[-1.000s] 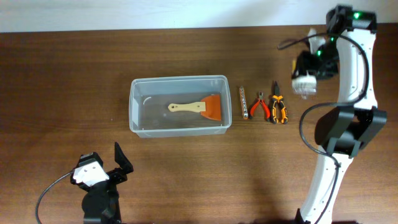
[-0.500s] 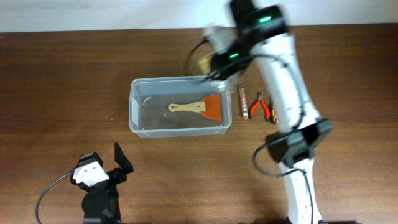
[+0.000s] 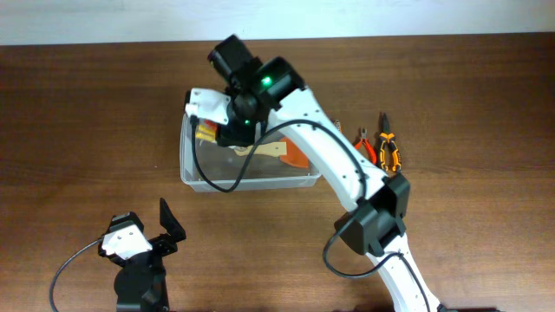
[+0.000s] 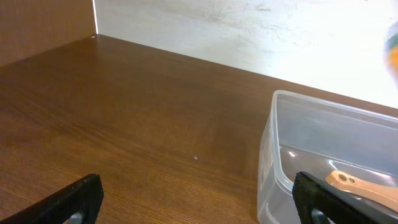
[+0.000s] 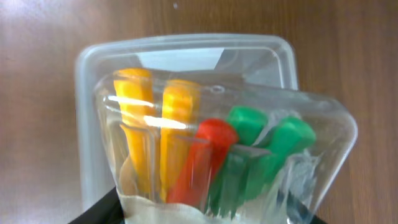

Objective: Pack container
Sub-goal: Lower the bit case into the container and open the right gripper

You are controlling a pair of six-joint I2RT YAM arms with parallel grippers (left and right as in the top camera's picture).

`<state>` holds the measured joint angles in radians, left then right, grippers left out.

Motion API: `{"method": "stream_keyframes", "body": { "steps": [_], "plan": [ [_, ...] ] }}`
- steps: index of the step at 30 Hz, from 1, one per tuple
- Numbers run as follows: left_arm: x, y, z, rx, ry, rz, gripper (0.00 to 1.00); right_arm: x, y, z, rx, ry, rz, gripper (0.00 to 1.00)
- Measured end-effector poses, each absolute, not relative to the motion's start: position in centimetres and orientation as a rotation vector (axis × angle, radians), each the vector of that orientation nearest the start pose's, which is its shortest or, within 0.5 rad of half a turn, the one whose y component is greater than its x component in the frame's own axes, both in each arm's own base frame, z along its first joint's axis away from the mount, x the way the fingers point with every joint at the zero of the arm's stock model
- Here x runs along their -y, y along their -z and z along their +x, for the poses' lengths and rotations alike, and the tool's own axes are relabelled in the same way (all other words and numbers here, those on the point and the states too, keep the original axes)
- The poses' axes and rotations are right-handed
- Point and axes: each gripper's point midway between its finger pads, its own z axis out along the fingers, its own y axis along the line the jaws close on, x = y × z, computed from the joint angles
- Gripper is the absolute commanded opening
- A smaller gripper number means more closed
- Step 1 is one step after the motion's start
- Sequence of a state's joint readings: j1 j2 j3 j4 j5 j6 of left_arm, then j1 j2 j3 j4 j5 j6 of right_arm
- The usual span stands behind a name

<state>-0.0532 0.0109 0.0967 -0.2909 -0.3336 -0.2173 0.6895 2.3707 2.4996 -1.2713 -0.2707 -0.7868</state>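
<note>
The packet goes down with my right gripper into the container's end by the scraper's handle [image 3: 215, 159] [image 5: 186, 61] next for release, since that open end lies below it.
The clear plastic container [image 3: 192, 172] sits at the table's middle, with a wooden-handled orange scraper [image 3: 295, 154] lying in it. It also shows in the left wrist view [image 4: 298, 134] and the right wrist view [image 5: 87, 68]. My right gripper [image 3: 211, 121] is above the container's left end, shut on a clear packet of yellow, red and green handled tools [image 5: 211, 149]. My left gripper [image 3: 165, 227] is open and empty near the front edge, left of the container.
Orange-and-black pliers [image 3: 388, 152] and small red pliers [image 3: 362, 144] lie right of the container. The right arm [image 3: 329, 147] stretches across the container's right half. A pale wall borders the table's far edge.
My right arm has swung from the far right across to the container's left end, carrying the packet. The left arm has not moved.
</note>
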Motion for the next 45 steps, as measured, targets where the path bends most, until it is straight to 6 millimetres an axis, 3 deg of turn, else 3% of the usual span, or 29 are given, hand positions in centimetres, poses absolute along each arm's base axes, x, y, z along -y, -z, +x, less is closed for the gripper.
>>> {"method": "stream_keyframes", "body": {
  "steps": [6, 10, 12, 15, 24, 26, 30, 33, 36, 39, 42, 45],
  "plan": [
    [-4.4, -14.9, 22.9, -1.724, -0.100, -0.382, 0.99, -39.1, -10.0, 40.5, -1.898, -0.309, -1.915, 0.21],
    [-4.4, -14.9, 22.9, -1.724, -0.100, -0.382, 0.99, -39.3, -7.4, 40.8, -1.900, -0.309, -1.914, 0.27],
    [-4.4, -14.9, 22.9, -1.724, -0.100, -0.382, 0.99, -39.5, -7.0, 41.1, -1.903, -0.311, -1.892, 0.28],
    [-4.4, -14.9, 22.9, -1.724, -0.100, -0.382, 0.99, -39.8, -7.0, 41.4, -1.905, -0.315, -1.862, 0.43],
    [-4.4, -14.9, 22.9, -1.724, -0.100, -0.382, 0.99, -39.6, -7.2, 42.0, -2.008, -0.321, -1.752, 0.66],
    [-4.4, -14.9, 22.9, -1.724, -0.100, -0.382, 0.99, -38.7, -7.4, 42.1, -2.056, -0.289, -1.737, 0.98],
    [-4.4, -14.9, 22.9, -1.724, -0.100, -0.382, 0.99, -36.5, -10.6, 43.0, -2.112, -0.217, -1.682, 0.99],
    [-4.4, -14.9, 22.9, -1.724, -0.100, -0.382, 0.99, -34.5, -15.4, 43.8, -2.102, -0.184, -1.618, 0.99],
    [-4.4, -14.9, 22.9, -1.724, -0.100, -0.382, 0.99, -32.4, -21.7, 44.7, -2.036, -0.159, -1.512, 0.99],
    [-4.4, -14.9, 22.9, -1.724, -0.100, -0.382, 0.99, -30.2, -26.3, 44.4, -2.001, -0.153, -1.447, 0.99],
    [-4.4, -14.9, 22.9, -1.724, -0.100, -0.382, 0.99, -28.4, -28.1, 43.3, -2.017, -0.146, -1.430, 0.99],
    [-4.4, -14.9, 22.9, -1.724, -0.100, -0.382, 0.99, -27.3, -28.6, 43.5, -2.032, -0.101, -1.406, 0.99]
  ]
}}
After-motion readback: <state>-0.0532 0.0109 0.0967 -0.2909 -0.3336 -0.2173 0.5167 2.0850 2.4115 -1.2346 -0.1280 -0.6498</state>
